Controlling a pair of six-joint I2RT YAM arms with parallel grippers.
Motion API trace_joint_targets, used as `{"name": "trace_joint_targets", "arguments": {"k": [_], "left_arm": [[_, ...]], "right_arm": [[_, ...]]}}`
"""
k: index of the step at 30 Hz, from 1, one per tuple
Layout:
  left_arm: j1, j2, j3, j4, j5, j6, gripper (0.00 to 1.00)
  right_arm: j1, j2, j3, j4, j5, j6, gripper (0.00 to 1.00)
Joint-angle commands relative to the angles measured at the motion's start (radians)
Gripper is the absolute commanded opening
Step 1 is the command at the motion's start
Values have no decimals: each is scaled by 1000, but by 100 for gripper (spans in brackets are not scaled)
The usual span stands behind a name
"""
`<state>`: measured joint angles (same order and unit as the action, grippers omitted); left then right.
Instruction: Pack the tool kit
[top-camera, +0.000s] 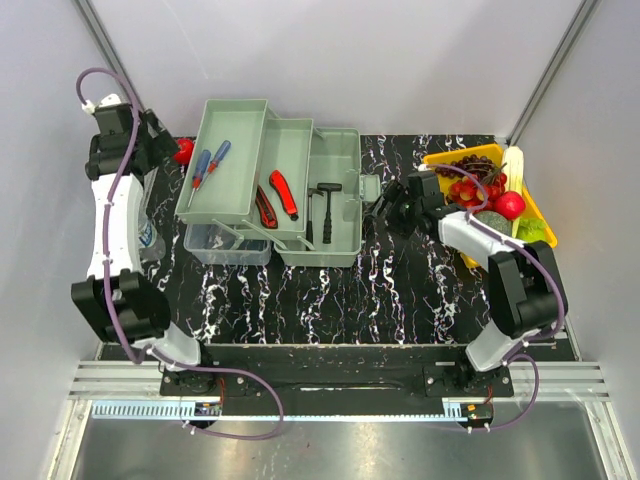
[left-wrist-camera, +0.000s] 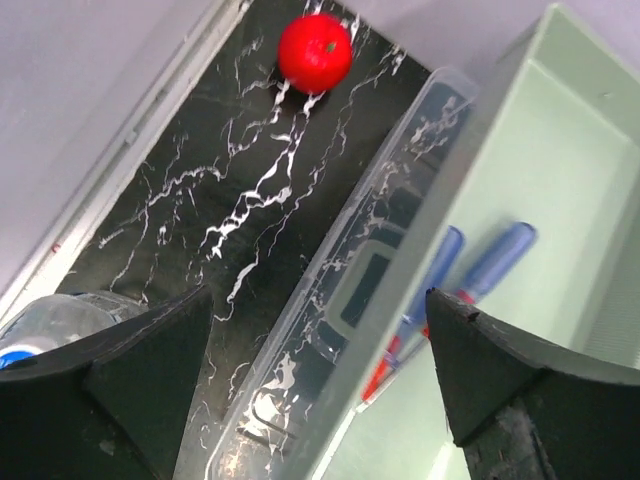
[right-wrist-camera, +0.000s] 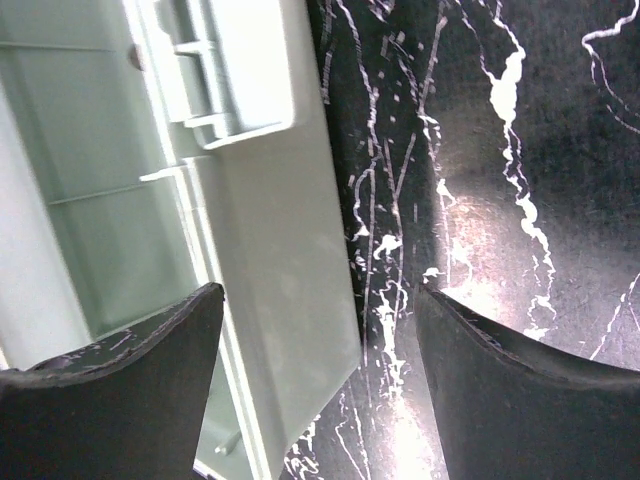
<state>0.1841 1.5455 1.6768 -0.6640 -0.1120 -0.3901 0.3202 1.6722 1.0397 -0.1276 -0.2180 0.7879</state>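
Observation:
My left gripper will next lower its open fingers beside the top tray onto the clear lid's outer rim (left-wrist-camera: 296, 308), because that rim sticks out past the side of the top tray.
The pale grey-green toolbox (top-camera: 335, 245) stands open at centre-left, its trays folded out. The top tray (top-camera: 235, 115) holds two blue-handled screwdrivers (top-camera: 208, 165). The middle tray holds two red-handled tools (top-camera: 283, 193). A black hammer (top-camera: 322, 205) lies in the base. My left gripper (top-camera: 160, 140) is open and empty above the top tray's left edge (left-wrist-camera: 470, 200), with the screwdrivers (left-wrist-camera: 490, 265) just inside. My right gripper (top-camera: 390, 205) is open and empty, its jaws either side of the box's right wall (right-wrist-camera: 270, 250), below the latch (right-wrist-camera: 235, 70).
A red tomato (top-camera: 184, 150) lies on the black marbled table by the left gripper, also in the left wrist view (left-wrist-camera: 314, 52). A clear bottle (top-camera: 150, 235) stands at the left. The clear lid (top-camera: 225, 245) juts out in front. A yellow fruit tray (top-camera: 440, 158) sits at the right.

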Motion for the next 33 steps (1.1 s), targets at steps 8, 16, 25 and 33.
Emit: {"name": "trace_joint_targets", "arguments": {"k": [8, 16, 25, 33], "left_arm": [[83, 294, 60, -9, 310, 7, 65], [83, 350, 21, 47, 342, 28, 54], [91, 415, -20, 93, 514, 155, 60], [92, 488, -20, 76, 557, 278, 48]], "right_arm": [[-23, -121, 11, 46, -23, -42, 81], [-30, -126, 8, 49, -11, -26, 80], [-30, -111, 5, 57, -14, -13, 80], [-30, -92, -6, 63, -17, -3, 80]]}}
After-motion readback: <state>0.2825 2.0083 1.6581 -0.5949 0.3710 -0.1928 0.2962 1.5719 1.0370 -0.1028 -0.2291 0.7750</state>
